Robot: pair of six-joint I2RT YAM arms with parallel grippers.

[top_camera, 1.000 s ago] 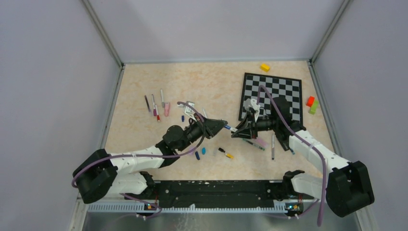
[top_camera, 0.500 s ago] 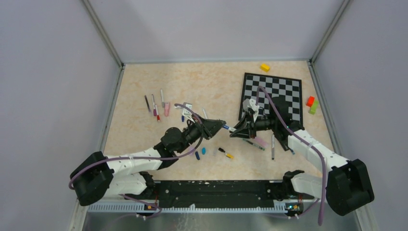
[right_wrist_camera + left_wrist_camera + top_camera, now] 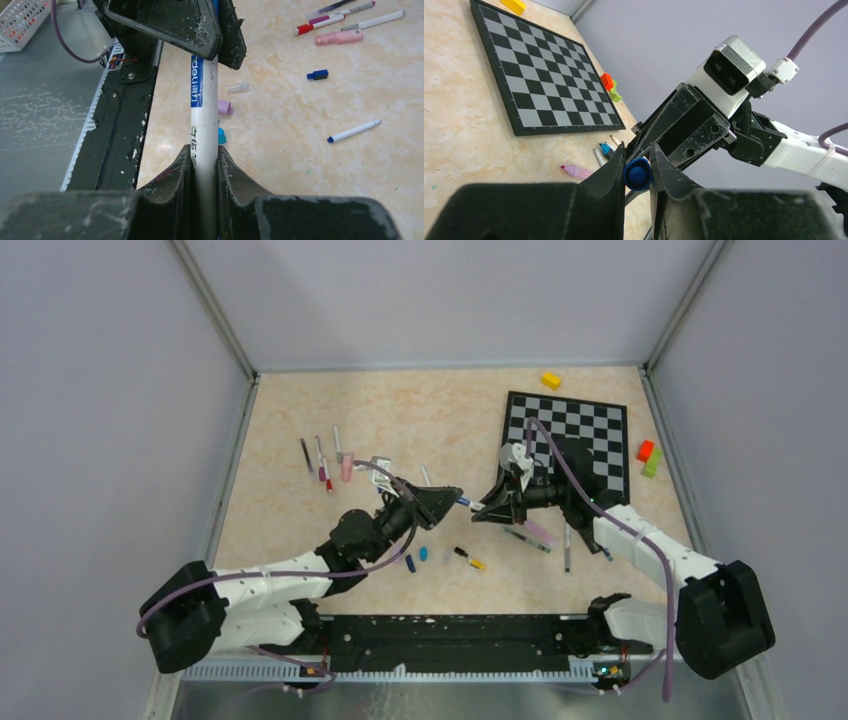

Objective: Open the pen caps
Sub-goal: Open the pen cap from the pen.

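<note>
The left gripper pulls to the left in the top view next, moves down to the bare tabletop between navy cap and pen, and frees the cap.
A white pen [image 3: 204, 115] with a blue cap [image 3: 638, 174] is held in the air between my two grippers [image 3: 465, 502]. My left gripper [image 3: 638, 167] is shut on the blue cap, seen end-on between its fingers. My right gripper [image 3: 204, 155] is shut on the pen's white barrel, facing the left gripper tip to tip. Loose caps lie on the table below: clear [image 3: 237, 88], lilac [image 3: 225, 106], light blue [image 3: 221, 135] and navy [image 3: 318, 75]. The top view shows a navy cap [image 3: 410, 562] and a blue cap [image 3: 423, 553].
Several pens [image 3: 322, 460] lie at the left, and a short black and orange pen [image 3: 467, 558] near the middle. More pens [image 3: 567, 545] lie under my right arm. A chessboard [image 3: 570, 435] is at the back right, with a yellow block [image 3: 550, 380] and red and green blocks [image 3: 648, 455].
Both grippers have shifted a little left and away from the bases, with the pen still held between them.
</note>
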